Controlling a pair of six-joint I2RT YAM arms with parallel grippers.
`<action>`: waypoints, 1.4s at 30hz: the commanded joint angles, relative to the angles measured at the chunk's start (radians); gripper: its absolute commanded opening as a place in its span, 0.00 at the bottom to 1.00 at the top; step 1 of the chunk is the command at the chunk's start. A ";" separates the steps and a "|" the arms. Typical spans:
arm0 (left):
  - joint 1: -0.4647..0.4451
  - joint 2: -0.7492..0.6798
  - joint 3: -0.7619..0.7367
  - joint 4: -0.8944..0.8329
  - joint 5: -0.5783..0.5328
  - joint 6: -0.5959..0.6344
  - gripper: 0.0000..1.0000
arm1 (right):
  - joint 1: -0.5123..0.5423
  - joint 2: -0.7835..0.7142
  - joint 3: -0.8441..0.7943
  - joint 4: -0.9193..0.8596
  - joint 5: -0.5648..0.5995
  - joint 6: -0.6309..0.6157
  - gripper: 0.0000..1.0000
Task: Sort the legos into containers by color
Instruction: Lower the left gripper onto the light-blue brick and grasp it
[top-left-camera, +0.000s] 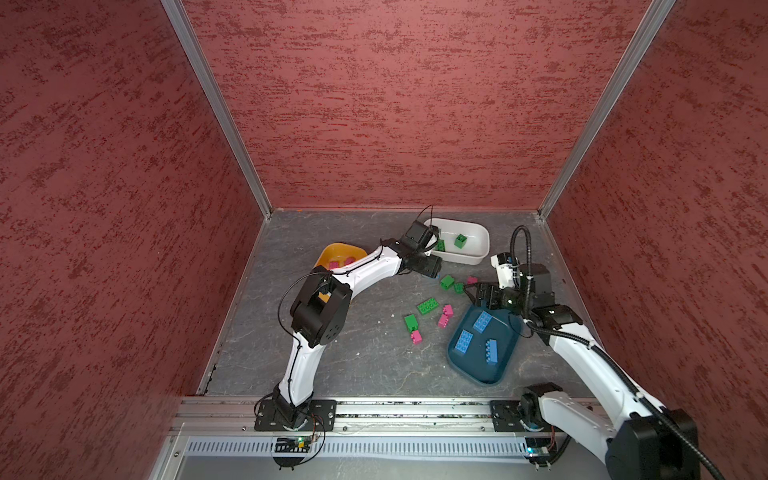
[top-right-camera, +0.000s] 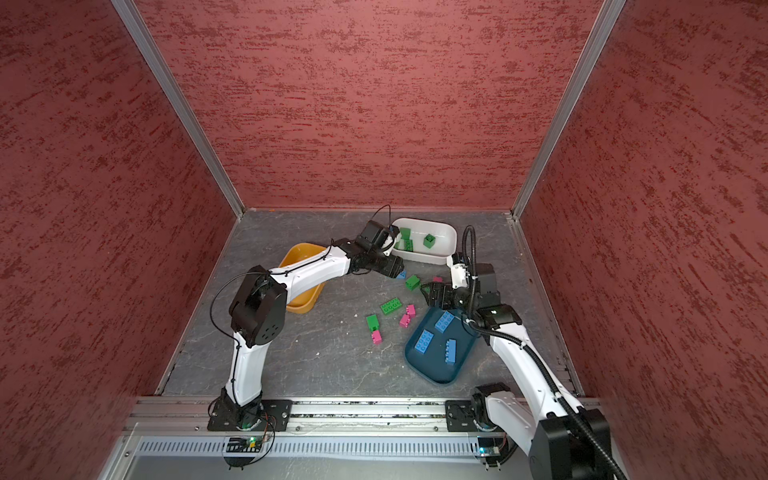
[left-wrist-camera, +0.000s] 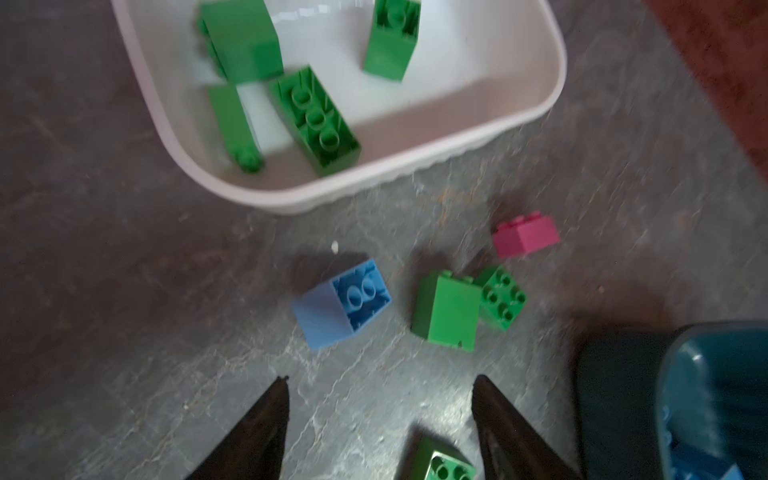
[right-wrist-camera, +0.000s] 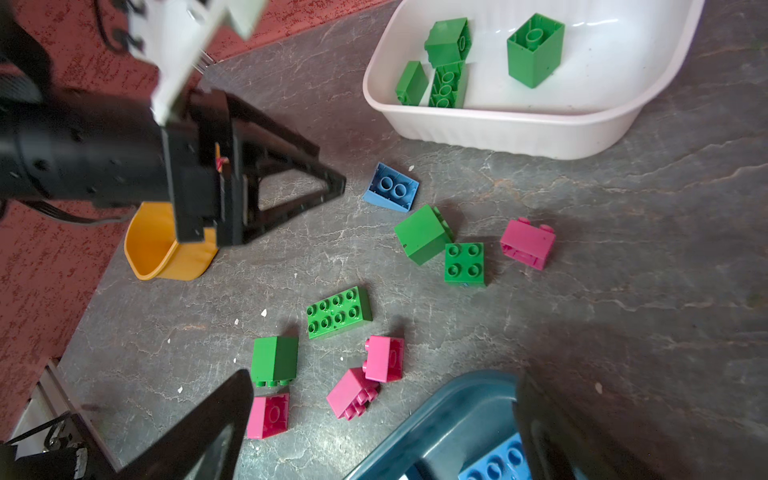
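I need to turn my left gripper next and lower it over the blue sloped lego (top-right-camera: 401, 275) (left-wrist-camera: 332, 307) to close on its long sides, since the lego lies at an angle to the open fingers.
My left gripper (top-left-camera: 434, 268) (left-wrist-camera: 382, 380) hangs open and empty over the floor, just short of the blue sloped lego (left-wrist-camera: 332, 307) (right-wrist-camera: 390, 189), beside the white container (top-left-camera: 478, 257). That container holds several green legos (left-wrist-camera: 316, 120). My right gripper (top-left-camera: 473, 293) (right-wrist-camera: 384, 380) stands wide open and empty above the far end of the teal container (top-left-camera: 461, 361), which holds three blue legos (top-left-camera: 482, 322). Loose green legos (top-left-camera: 428, 306) and pink legos (top-left-camera: 444, 321) lie between the arms. The yellow container (top-left-camera: 332, 251) holds pink legos (top-left-camera: 334, 264), partly hidden by my left arm.
Red textured walls close the cell on three sides. An aluminium rail (top-left-camera: 415, 409) with both arm bases runs along the front edge. My left forearm (top-left-camera: 365, 270) stretches over the yellow container. Small white crumbs dot the grey floor (top-left-camera: 353, 365).
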 joint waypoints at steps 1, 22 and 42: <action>0.030 -0.025 -0.009 0.027 0.061 0.196 0.70 | -0.004 -0.031 0.012 -0.021 -0.006 -0.024 0.99; 0.130 0.184 0.168 -0.079 0.315 0.866 0.68 | -0.004 -0.071 0.017 -0.069 0.011 -0.040 0.99; 0.099 0.374 0.386 -0.174 0.341 0.914 0.59 | -0.005 -0.090 0.014 -0.113 0.040 -0.051 0.99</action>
